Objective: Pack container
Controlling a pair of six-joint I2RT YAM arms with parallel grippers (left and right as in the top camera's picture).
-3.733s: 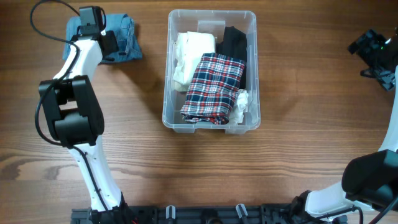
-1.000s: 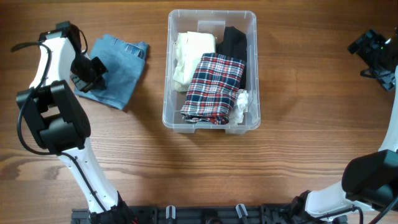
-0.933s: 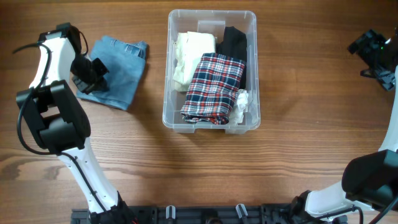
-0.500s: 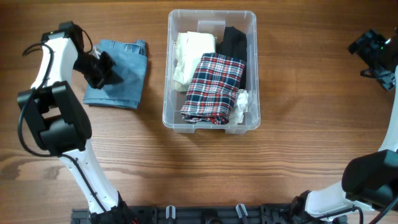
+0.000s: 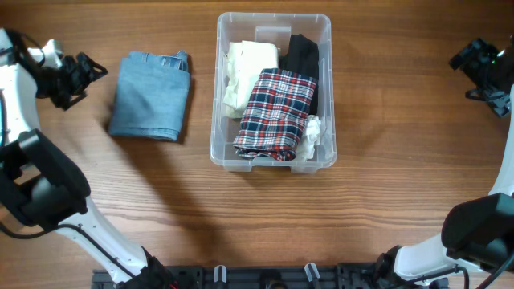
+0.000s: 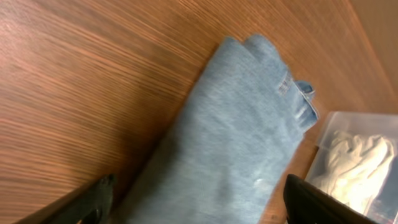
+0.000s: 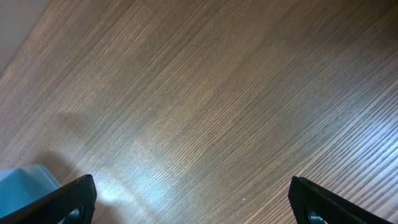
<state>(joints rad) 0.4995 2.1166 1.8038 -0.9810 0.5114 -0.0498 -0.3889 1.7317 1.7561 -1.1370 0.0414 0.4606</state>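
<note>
The left gripper moves down toward the container [image 5: 215,120] onto the unpacked jeans' near side edge [image 5: 120,90] next, which lies below the gripper and to its right in the overhead view.
The clear container [image 5: 215,120] stands at the middle back of the table and holds a white garment [image 5: 249,72], a plaid shirt [image 5: 277,112], a black garment [image 5: 303,60] and a small white piece [image 5: 313,130]. Folded blue jeans [image 5: 149,95] lie flat on the wood to its left. My left gripper [image 5: 80,74] hangs open further left, apart from the jeans. In the left wrist view the jeans [image 6: 236,143] lie ahead of the open left gripper [image 6: 199,211], with the container's corner [image 6: 357,118] at the right. My right gripper [image 7: 199,208] is open over bare wood.
The right arm [image 5: 486,68] sits at the far right back edge, well away from the container. A dark rail [image 5: 257,277] runs along the table's front edge.
My left gripper has opened, let go of the jeans and drawn back to the left. The jeans now lie squared beside the container. The right arm has not moved.
</note>
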